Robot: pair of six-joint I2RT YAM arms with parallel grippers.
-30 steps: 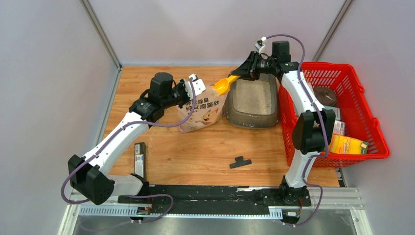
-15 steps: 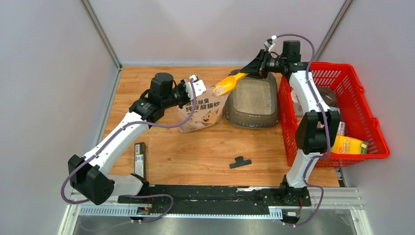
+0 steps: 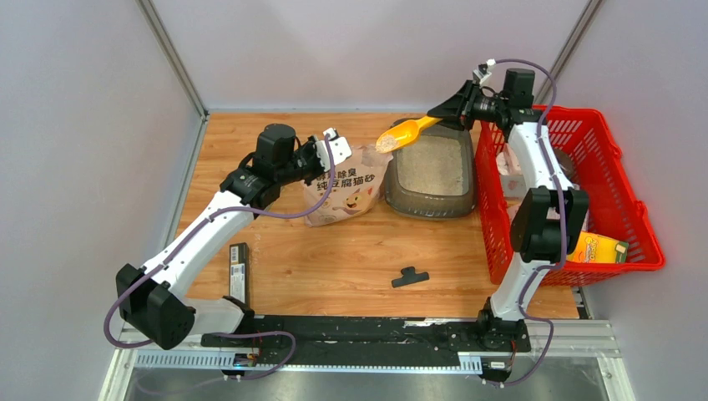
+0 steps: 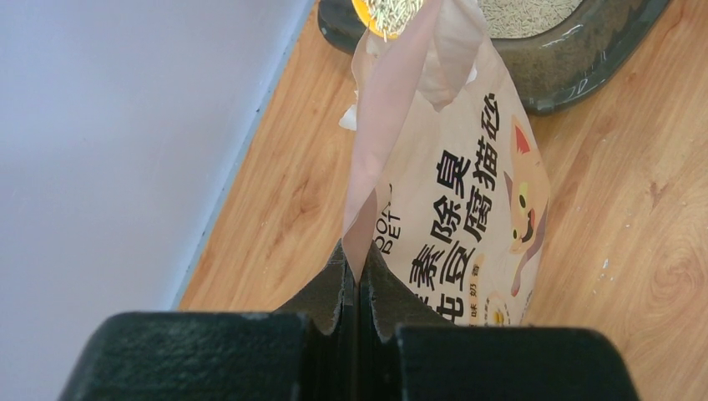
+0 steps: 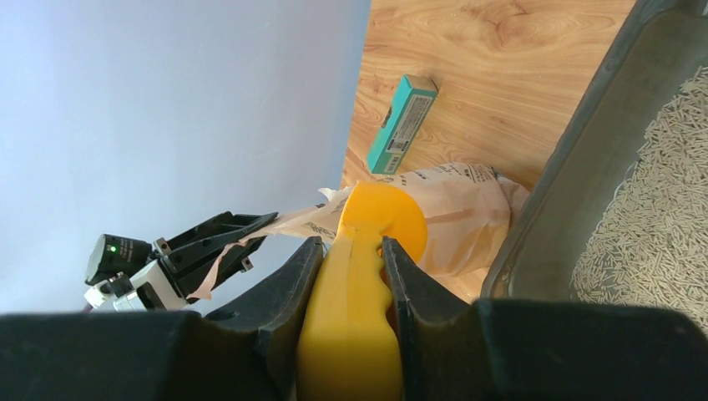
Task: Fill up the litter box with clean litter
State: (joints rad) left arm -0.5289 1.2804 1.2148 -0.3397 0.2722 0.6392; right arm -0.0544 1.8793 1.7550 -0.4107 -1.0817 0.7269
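Observation:
The tabletop below, near the black piece, is clear, so next my right gripper needs to tip the granules into the box, then move back and down and let go of the scoop (image 3: 399, 134).
The dark grey litter box (image 3: 455, 205) sits at the back middle, with pale clean litter (image 3: 434, 165) on its floor. My right gripper (image 3: 442, 119) is shut on the handle of a yellow scoop (image 3: 399, 134). The scoop holds granules and hangs above the gap between the box's far-left corner and the pink-white bag (image 3: 346, 194). My left gripper (image 3: 332, 152) is shut on the bag's top edge and holds it upright. The left wrist view shows the bag (image 4: 451, 184), the box (image 4: 576, 63) and the scoop's mouth (image 4: 384, 12). The right wrist view shows the scoop (image 5: 367, 251), the box wall (image 5: 568, 175) and the litter (image 5: 659, 217).
A red mesh basket (image 3: 622, 188) with several items stands right of the box, against the right arm. A black T-shaped piece (image 3: 410, 276) lies front middle. A small flat box (image 3: 238, 269) lies front left; another, teal one shows in the right wrist view (image 5: 402, 124).
My right gripper has lifted the scoop out of the bag's mouth, up and to the right, with granules in it. The left gripper and bag have not moved.

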